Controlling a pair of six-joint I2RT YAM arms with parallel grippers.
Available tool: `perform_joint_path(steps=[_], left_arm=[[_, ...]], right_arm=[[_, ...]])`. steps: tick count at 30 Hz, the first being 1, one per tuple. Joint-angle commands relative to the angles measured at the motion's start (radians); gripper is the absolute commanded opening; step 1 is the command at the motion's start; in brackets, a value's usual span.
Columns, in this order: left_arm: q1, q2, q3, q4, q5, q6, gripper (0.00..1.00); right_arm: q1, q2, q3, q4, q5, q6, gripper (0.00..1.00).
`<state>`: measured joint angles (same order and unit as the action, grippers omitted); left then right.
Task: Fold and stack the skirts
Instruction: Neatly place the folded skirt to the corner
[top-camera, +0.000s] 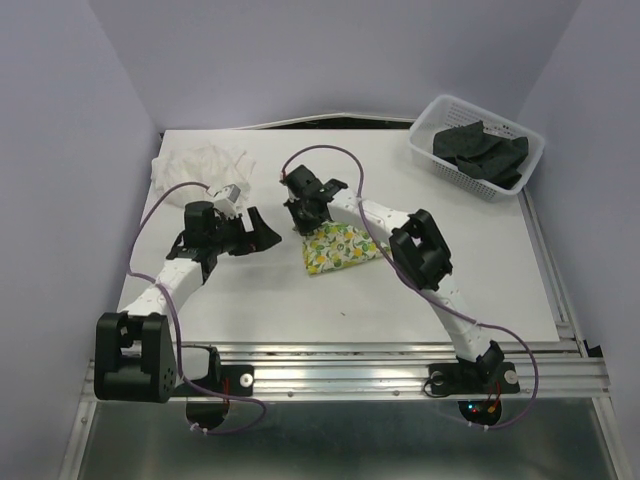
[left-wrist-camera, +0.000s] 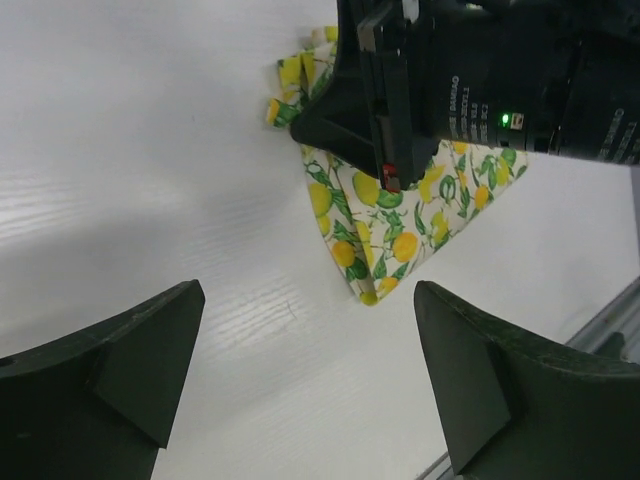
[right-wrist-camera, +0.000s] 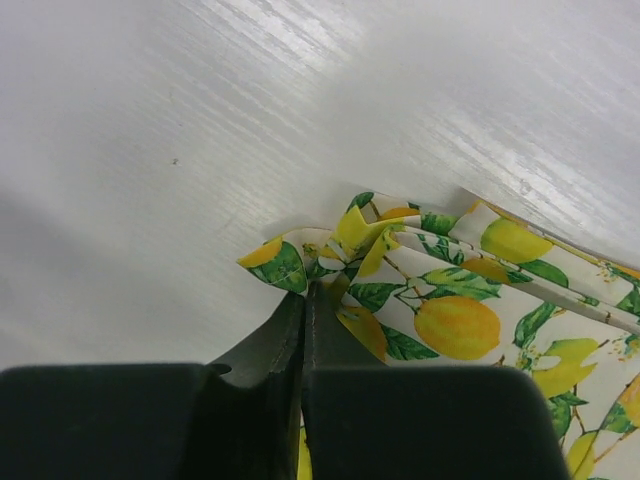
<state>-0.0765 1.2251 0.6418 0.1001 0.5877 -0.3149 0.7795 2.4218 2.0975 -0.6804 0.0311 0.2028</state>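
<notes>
I will lower my left gripper next and move it to the right in the top view onto the lemon-print skirt's side edge, because my right gripper pinches only the skirt's far corner.
The lemon-print skirt (top-camera: 338, 247) lies folded into a small wedge at the table's middle. My right gripper (top-camera: 300, 215) is at the skirt's far-left corner. In the right wrist view its jaws are pressed together (right-wrist-camera: 305, 290), with the puckered corner of the lemon-print skirt (right-wrist-camera: 470, 300) pinched at their tips. My left gripper (top-camera: 262, 232) hovers just left of the skirt, open and holding nothing (left-wrist-camera: 305, 330); from there the skirt's pointed corner (left-wrist-camera: 400, 215) shows ahead. The plain white skirt (top-camera: 205, 165) sits crumpled at the far left. The black skirt (top-camera: 480, 150) lies in the basket.
The white mesh basket (top-camera: 424, 150) stands at the table's far right corner. The right arm's body (left-wrist-camera: 500, 80) hangs over the skirt in the left wrist view. A metal rail (top-camera: 350, 375) runs along the near edge.
</notes>
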Motion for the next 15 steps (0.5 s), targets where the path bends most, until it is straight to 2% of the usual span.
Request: perform_joint_path(steps=[1,11,15], left_arm=[[-0.002,0.036,-0.060,0.180,0.141,-0.104,0.99],[-0.117,0.185,-0.091,0.458,0.057,-0.303,0.99],[-0.149,0.243,-0.080,0.489,0.012,-0.322,0.99]], right_arm=[[-0.011,-0.082,0.033,0.036,-0.111,0.052,0.01],[-0.052,-0.115,0.047,0.059,-0.174,0.132,0.01],[-0.062,-0.124,0.059,0.064,-0.191,0.148,0.01]])
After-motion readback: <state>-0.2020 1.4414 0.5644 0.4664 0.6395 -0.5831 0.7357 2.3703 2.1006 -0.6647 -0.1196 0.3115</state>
